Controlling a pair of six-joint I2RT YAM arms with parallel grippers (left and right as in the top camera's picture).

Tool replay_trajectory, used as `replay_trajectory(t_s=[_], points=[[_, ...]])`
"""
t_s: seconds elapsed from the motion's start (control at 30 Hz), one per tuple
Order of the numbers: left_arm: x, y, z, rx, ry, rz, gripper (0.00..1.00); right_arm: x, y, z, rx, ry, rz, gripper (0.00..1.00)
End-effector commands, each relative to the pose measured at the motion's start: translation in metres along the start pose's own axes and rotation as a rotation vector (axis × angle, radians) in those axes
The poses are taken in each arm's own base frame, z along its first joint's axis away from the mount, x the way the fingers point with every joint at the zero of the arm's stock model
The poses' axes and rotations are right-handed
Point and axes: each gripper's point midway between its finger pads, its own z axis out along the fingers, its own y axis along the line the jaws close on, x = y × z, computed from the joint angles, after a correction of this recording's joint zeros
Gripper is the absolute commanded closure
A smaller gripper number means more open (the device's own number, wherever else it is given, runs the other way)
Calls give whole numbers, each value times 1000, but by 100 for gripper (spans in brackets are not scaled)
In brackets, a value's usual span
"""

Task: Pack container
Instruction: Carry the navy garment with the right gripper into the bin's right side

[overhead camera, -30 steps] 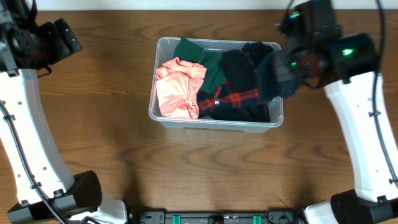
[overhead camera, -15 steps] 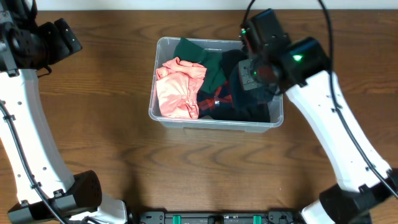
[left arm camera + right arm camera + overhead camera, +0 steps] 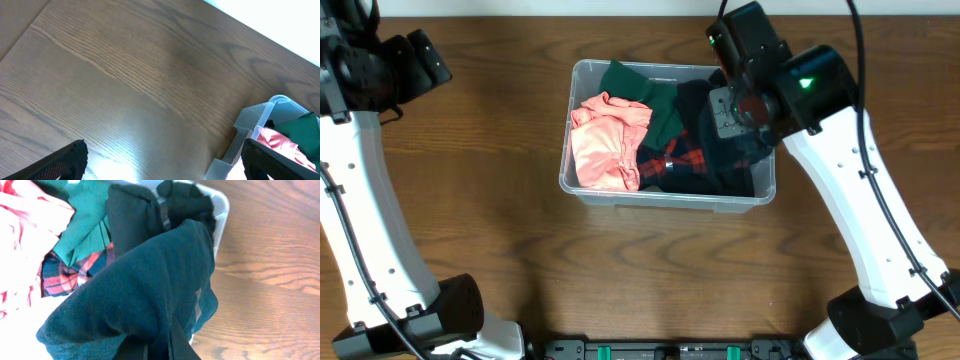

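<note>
The dark teal garment is already hanging above the container's end opposite the pink garment, so next I need to lower my right gripper down into that end to release it.
The clear plastic container [image 3: 582,185] stands mid-table and holds a pink garment [image 3: 605,140], a green garment [image 3: 655,95], a red plaid cloth [image 3: 685,160] and black clothes [image 3: 705,100]. My right gripper [image 3: 159,347] is shut on a dark teal garment [image 3: 135,295] and holds it over the container's right end [image 3: 735,150]. The container's far corner shows in the right wrist view [image 3: 222,202]. My left gripper [image 3: 160,165] is open and empty over bare table, left of the container's corner [image 3: 250,125].
The wooden table [image 3: 470,230] surrounds the container on all sides. The left arm [image 3: 370,75] sits at the far left. The right arm [image 3: 840,200] reaches across from the right side.
My right gripper carried the dark teal garment left from the container's right edge to over its right end, then shifted it slightly back to the right. The left arm has not moved.
</note>
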Motion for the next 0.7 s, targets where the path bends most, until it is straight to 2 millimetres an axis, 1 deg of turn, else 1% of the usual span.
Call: replay_trajectory(t_s=[0.0,0.17,0.27,0.33,0.47,0.53,0.6,0.67], points=[[0,2,2,-8,5,-7,2,-3,-7,-10,31,-29,-13,99],[0,2,2,-8,5,-7,2,5,-12,-7,63,11,-26,99],[0,2,2,-8,4,-7,2,8,-12,-2,74,36,-34,99],[0,2,2,-8,5,-7,2,9,-10,4,79,55,-40,99],[0,2,2,-8,5,-7,2,13,3,27,63,120,-74,98],[0,2,2,-8,5,-7,2,17,14,42,50,160,-95,92],[0,2,2,-8,5,-7,2,21,26,55,34,198,-124,79],[0,2,2,-8,4,-7,2,24,38,64,19,219,-151,61]])
